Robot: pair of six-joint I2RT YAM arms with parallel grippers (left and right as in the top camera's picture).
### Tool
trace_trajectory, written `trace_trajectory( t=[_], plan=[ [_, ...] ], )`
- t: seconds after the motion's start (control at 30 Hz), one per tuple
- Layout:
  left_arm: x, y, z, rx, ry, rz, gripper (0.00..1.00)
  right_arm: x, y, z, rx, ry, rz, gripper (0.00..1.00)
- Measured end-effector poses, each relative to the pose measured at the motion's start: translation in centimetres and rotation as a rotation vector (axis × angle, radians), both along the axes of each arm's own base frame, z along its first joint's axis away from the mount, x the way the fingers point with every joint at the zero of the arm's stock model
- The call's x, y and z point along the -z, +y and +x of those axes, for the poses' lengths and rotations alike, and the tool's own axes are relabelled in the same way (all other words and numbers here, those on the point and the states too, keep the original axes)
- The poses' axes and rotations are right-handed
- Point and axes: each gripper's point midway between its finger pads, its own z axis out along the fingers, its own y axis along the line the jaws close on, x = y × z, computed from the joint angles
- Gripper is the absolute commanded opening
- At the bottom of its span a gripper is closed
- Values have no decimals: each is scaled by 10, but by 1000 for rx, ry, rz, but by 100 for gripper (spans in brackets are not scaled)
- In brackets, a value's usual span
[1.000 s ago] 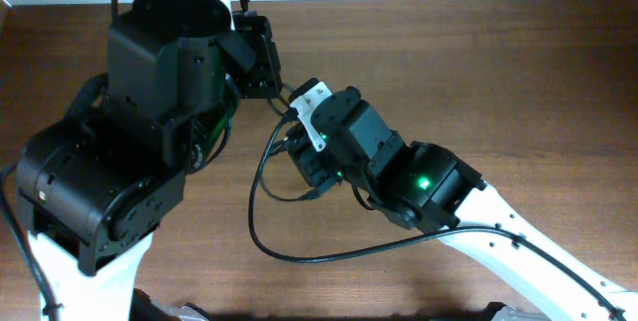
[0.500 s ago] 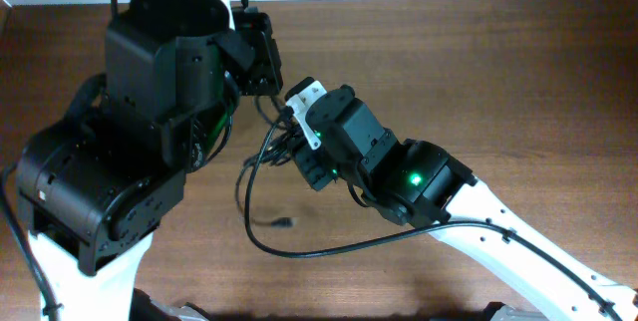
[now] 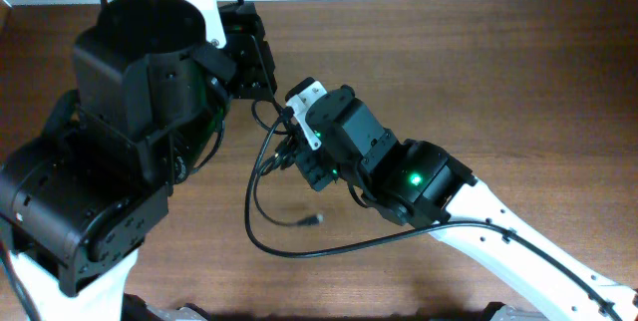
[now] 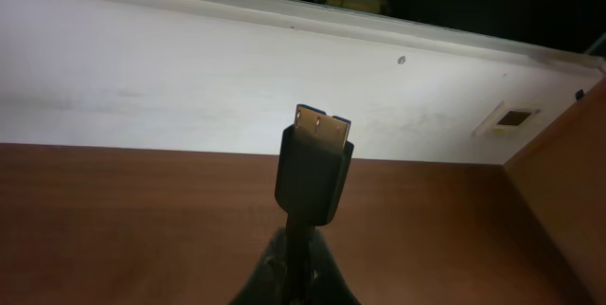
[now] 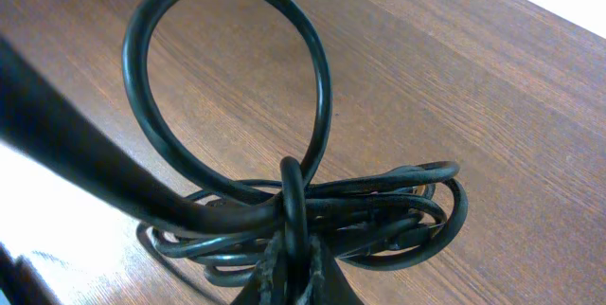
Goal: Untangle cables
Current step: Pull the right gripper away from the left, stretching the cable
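Note:
The wood to the right of my right gripper in the overhead view is open. Next I will sweep the raised cable over it, then come back and let the cable drop from high above the table.
The cables are thin black cords. In the overhead view one runs from between the two grippers, loops down over the table point(image 3: 251, 223) and sweeps right over the right arm. A loose plug end point(image 3: 311, 219) lies inside that loop. My left gripper point(image 3: 255, 80) is shut on a black plug with a silvery tip point(image 4: 315, 163), which stands upright out of the gripper point(image 4: 301, 272). My right gripper point(image 5: 294, 262) is shut on a cord where a big loop point(image 5: 317, 87) rises above a coiled bundle point(image 5: 388, 215) hanging over the wood.
The brown wooden table point(image 3: 478, 72) stretches to the right and back. A white wall point(image 4: 142, 87) borders its far edge. The bulky black left arm point(image 3: 130, 132) covers the left side. The white right arm point(image 3: 528, 261) crosses the lower right corner.
My right gripper has closed on a cord. The left arm has lifted and shifted left and slightly to the front. The loose plug end has swung in the air above the table.

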Motion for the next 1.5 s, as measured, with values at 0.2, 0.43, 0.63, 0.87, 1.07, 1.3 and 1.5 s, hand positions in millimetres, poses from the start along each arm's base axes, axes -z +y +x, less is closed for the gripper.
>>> trace_trajectory(
  t=[0.2,0.43,0.63,0.87,1.07,1.3,1.5],
  plan=[
    [30,35,-5,-120,101,135,0,5,-55,14,147,8,-112,4],
    [51,121,-3,-410,212,184,0,-66,-278,28,761,-64,19,4],
    [56,188,-13,-645,260,197,0,-97,-404,-10,1163,-163,105,4],
    [51,244,-36,-850,262,153,0,-66,-464,-7,1386,-26,249,4],
    [45,270,-63,-947,246,87,0,-59,-523,-2,1605,-19,540,4],
    [44,274,-67,-967,245,92,0,-70,-636,-59,1893,-148,1069,4],
    [43,274,-66,-966,240,89,0,-98,-529,31,1491,-23,909,4]
  ],
)
